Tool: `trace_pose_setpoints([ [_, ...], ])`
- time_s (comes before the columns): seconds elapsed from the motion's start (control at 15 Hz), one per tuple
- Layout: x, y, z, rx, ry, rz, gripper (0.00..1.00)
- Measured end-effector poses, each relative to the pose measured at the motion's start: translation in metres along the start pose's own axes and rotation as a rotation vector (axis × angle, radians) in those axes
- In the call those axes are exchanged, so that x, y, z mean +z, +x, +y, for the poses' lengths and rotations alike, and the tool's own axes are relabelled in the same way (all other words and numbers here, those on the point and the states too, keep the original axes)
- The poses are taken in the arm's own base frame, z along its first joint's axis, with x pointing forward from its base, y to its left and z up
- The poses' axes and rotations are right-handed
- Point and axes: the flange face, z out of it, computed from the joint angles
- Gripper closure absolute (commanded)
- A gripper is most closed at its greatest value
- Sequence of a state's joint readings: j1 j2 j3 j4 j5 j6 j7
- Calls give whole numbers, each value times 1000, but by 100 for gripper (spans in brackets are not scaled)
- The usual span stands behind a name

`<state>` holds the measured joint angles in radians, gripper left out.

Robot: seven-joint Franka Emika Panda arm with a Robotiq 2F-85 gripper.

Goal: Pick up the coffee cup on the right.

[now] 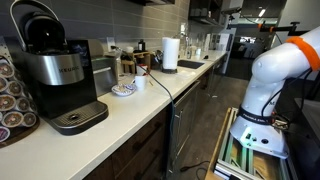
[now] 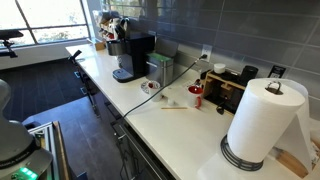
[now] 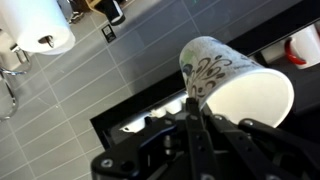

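Note:
The red cup (image 3: 303, 47) is to the right of my gripper in the wrist view, so I need to turn and move next to it to let go of the white cup's rim.
In the wrist view my gripper (image 3: 193, 100) is shut on the rim of a white paper cup with a dark floral pattern (image 3: 235, 85), whose open mouth faces the camera. The white mug with a red inside and handle (image 2: 196, 98) stands on the counter just beside the wooden organizer. A red patch at the wrist view's top right edge (image 3: 305, 45) may be the same mug; it is apart from the jaws. My gripper is out of frame in both exterior views.
A white paper-towel roll (image 2: 262, 120) stands on the counter and shows in the wrist view (image 3: 45, 25). A black coffee maker (image 1: 55, 70) and a small plate (image 2: 150, 87) sit on the counter. The arm's white body (image 1: 270, 75) stands off the counter.

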<state>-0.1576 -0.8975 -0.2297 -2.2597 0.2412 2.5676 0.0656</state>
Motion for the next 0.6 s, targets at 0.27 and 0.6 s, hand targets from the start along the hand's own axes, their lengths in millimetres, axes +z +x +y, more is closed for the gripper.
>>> trace_pose_setpoints([
  [0.27,-1,2,-3,-1,5,2,96],
  [0.6,-2,6,-7,-6,12,32,99],
])
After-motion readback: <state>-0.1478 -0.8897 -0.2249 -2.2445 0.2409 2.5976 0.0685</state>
